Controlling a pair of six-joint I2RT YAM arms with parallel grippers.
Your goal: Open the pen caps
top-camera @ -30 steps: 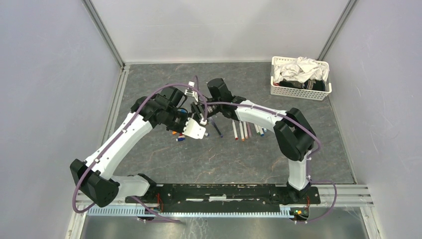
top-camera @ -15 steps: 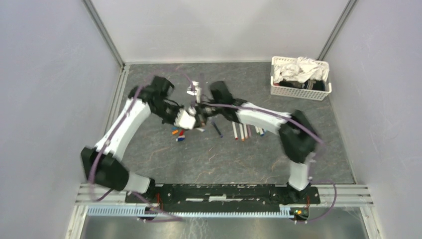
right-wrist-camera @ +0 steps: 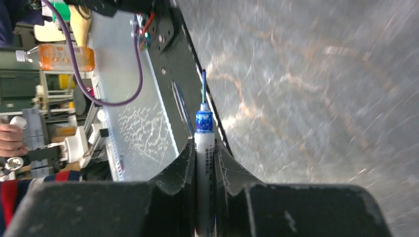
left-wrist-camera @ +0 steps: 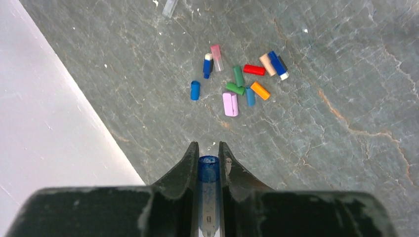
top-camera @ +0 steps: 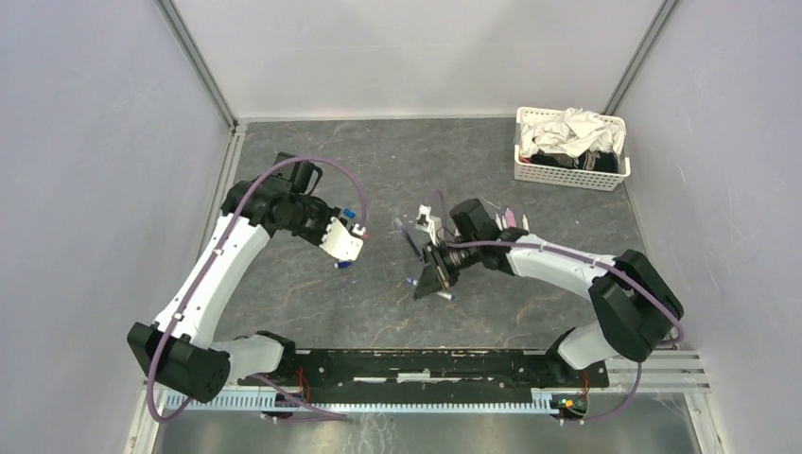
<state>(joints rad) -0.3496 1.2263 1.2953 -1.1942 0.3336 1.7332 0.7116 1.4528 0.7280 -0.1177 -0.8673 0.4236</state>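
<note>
Bare table by the pink cap [top-camera: 368,247] [left-wrist-camera: 236,43] lies below my left gripper, to its right in the top view. So my left gripper goes down that way next to release among caps.
My left gripper [top-camera: 346,248] [left-wrist-camera: 209,150] is shut on a blue pen cap [left-wrist-camera: 209,167] and holds it above the table. Several loose pen caps [left-wrist-camera: 237,89] in blue, red, orange, green and lilac lie in a cluster on the grey table ahead of it; one blue cap [top-camera: 342,264] shows in the top view. My right gripper [top-camera: 430,282] [right-wrist-camera: 204,148] is shut on a white-barrelled pen [right-wrist-camera: 204,126], whose bare blue nib points toward the left side. Other pens are partly hidden behind my right arm.
A white mesh basket [top-camera: 570,170] of cloth stands at the back right. The white back wall [left-wrist-camera: 49,123] is on the left in my left wrist view. The black base rail [right-wrist-camera: 173,59] lies on the near side of the pen's nib.
The two grippers were together at the table's middle and have pulled apart. The left went left with the blue cap. The right swung toward the near side with the uncapped pen.
</note>
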